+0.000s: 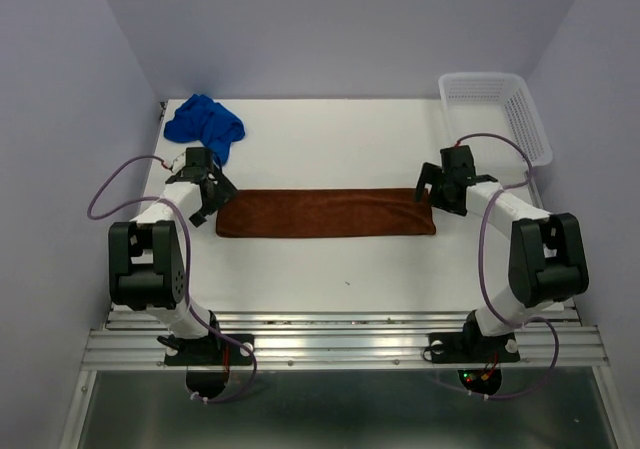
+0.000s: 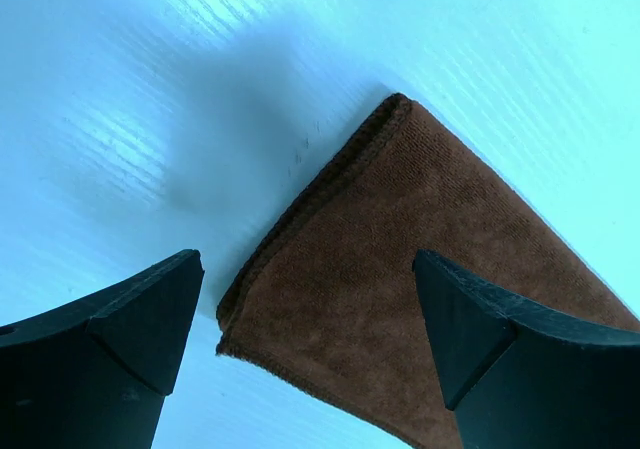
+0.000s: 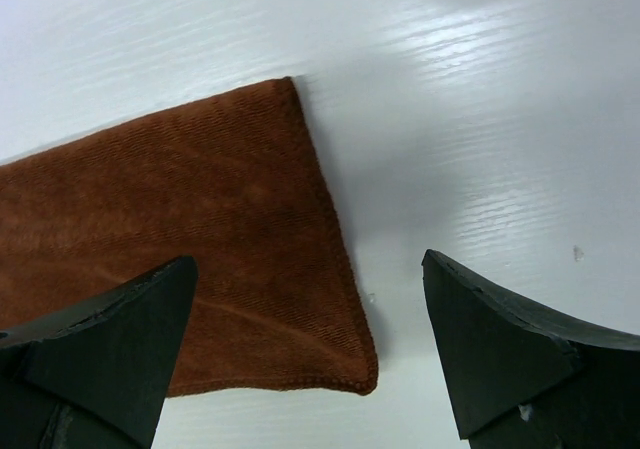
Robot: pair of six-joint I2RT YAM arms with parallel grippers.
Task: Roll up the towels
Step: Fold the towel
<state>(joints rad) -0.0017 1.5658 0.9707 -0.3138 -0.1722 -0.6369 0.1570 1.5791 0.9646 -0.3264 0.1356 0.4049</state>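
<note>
My right gripper already has the towel's edge running between its open fingers, so it will go down onto the middle of the rust-brown towel's short end edge [image 1: 432, 215] [image 3: 338, 241].
The rust-brown towel [image 1: 327, 213] lies folded flat as a long strip across the middle of the table. My left gripper [image 1: 207, 195] is open and empty above its left end; that end's corner [image 2: 400, 269] shows between the fingers. My right gripper [image 1: 443, 184] is open and empty above its right end, whose near corner [image 3: 250, 239] lies between the fingers. The royal blue towel [image 1: 205, 124] sits crumpled at the far left of the table, behind my left gripper.
A white mesh basket [image 1: 497, 111] stands at the far right corner. The table's white surface [image 1: 330, 154] lies between the rust-brown towel and the back wall. Purple cables loop beside both arms.
</note>
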